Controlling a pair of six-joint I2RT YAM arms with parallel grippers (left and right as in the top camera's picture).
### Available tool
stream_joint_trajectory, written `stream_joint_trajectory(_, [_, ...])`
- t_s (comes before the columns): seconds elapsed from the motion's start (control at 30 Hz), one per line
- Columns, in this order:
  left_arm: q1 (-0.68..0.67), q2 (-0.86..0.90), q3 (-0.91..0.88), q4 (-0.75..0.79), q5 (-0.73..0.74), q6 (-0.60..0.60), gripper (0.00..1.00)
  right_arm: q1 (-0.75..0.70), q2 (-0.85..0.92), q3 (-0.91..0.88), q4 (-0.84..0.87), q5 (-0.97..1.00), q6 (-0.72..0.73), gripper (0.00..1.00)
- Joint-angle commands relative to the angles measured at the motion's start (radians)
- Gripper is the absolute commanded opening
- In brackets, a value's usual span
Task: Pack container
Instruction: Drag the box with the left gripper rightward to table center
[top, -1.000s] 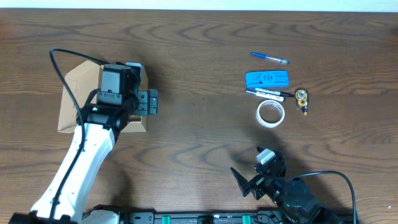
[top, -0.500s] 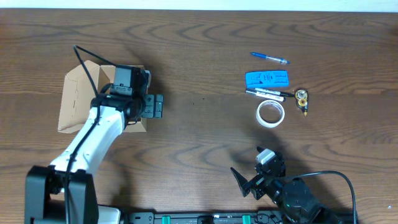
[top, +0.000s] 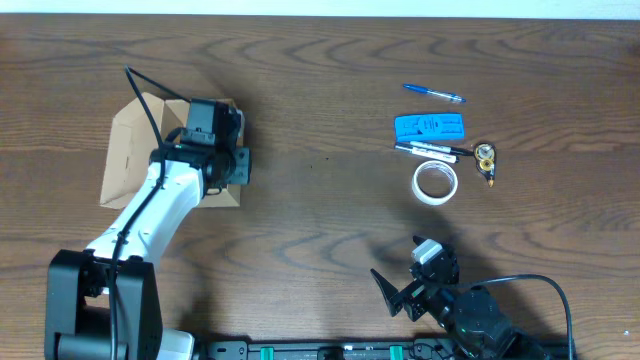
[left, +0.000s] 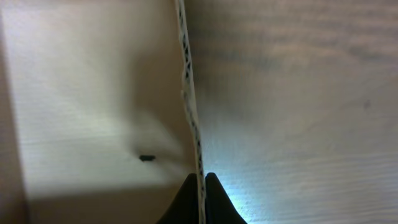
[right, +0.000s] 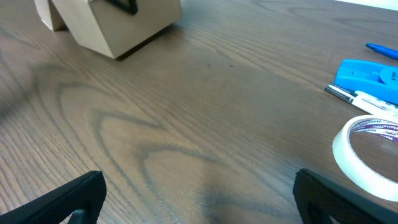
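The container (top: 125, 160) is far from the items, so my left gripper should swing and turn toward the bare tabletop (top: 346, 150) beside the blue flat item and let go of the container's edge.
The container (top: 125, 160) is a tan cardboard box at the left of the table, its flap lid raised on the left side. My left gripper (top: 205, 140) reaches down onto the box's right part. In the left wrist view its black fingertips (left: 201, 180) are shut on a thin upright cardboard edge (left: 189, 106) of the container. My right gripper (top: 408, 270) is held above the table near the front edge with its jaws wide open and nothing between them (right: 199, 186). The container (right: 118, 25) also shows at the far left of the right wrist view.
At the right lie a white tape roll (top: 436, 182), a blue flat item (top: 429, 127), a blue pen (top: 433, 93), a white marker (top: 432, 149) and a small yellow-black object (top: 486, 157). The tape roll (right: 367, 146) sits close to my right gripper's right side.
My left gripper's jaws have closed onto the cardboard edge. The left arm has come down over the box, and the flap side has shifted slightly rightward. The right arm has not moved.
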Motion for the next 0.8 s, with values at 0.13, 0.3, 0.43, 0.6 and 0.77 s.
stream_joint_trajectory(0.13, [-0.06,-0.021,0.169,-0.121,-0.005,0.185,0.05,0.006,-0.007,-0.003,0.0,0.0,0.01,0.99])
stream_joint_trajectory(0.3, [-0.17,-0.022,0.219,-0.131,-0.003,0.349,0.05,0.006,-0.007,-0.003,0.0,0.0,0.01,0.99])
stream_joint_trajectory(0.43, [-0.254,-0.022,0.233,-0.129,-0.002,0.57,0.05,0.006,-0.007,-0.003,-0.001,0.0,0.01,0.99])
stream_joint_trajectory(0.6, [-0.33,-0.022,0.233,-0.134,0.091,0.846,0.05,0.006,-0.007,-0.003,-0.001,0.0,0.01,0.99])
stream_joint_trajectory(0.77, [-0.347,-0.021,0.233,-0.151,0.256,1.038,0.05,0.006,-0.007,-0.003,-0.001,0.0,0.01,0.99])
